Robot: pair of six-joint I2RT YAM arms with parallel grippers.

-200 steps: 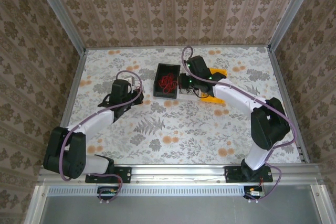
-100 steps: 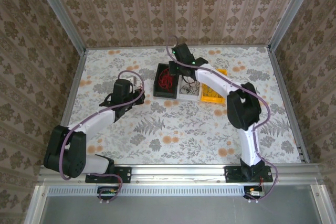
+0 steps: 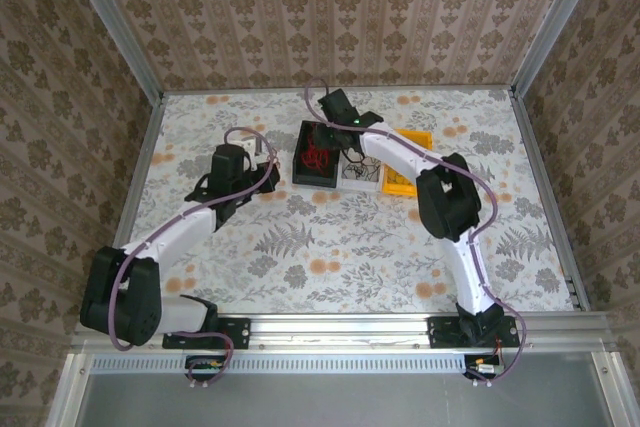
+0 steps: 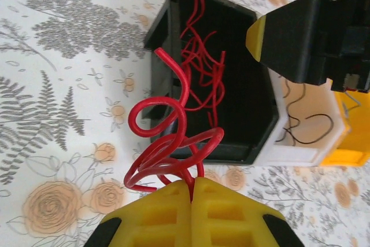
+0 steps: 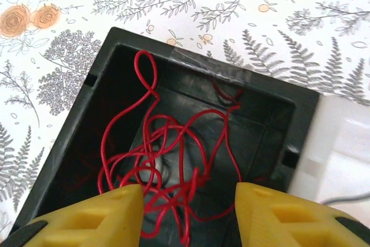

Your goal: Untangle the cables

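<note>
The black bin [image 3: 303, 175] is slightly outward beside my left gripper. My left gripper needs to move outward next, over the matching red cables in the bin, and let go of the looped red cable there.
Several thin red cables [image 5: 167, 160] lie tangled in the black bin [image 5: 75, 137]. My right gripper [image 5: 188, 201] hovers open just above that tangle, with one yellow finger [image 5: 98, 212] on each side of it and nothing held. In the top view the right gripper [image 3: 328, 125] is over the black bin [image 3: 303, 175] with its red cables [image 3: 318, 155]. My left gripper [image 4: 192, 182] is shut on a looped red cable [image 4: 167, 143], held above the table just left of the black bin [image 4: 254, 120]. The left gripper [image 3: 265, 172] sits beside that bin.
A white bin [image 3: 357, 175] with thin dark cables [image 4: 306, 128] adjoins the black bin on the right, followed by a yellow bin [image 3: 405, 162]. The right gripper's black body [image 4: 315, 33] hangs over the bins. Patterned walls enclose the floral table [image 3: 330, 237].
The right arm swung left from the white and yellow bins to above the black bin, and its jaws opened. The left gripper stayed shut on the red cable, barely moving.
</note>
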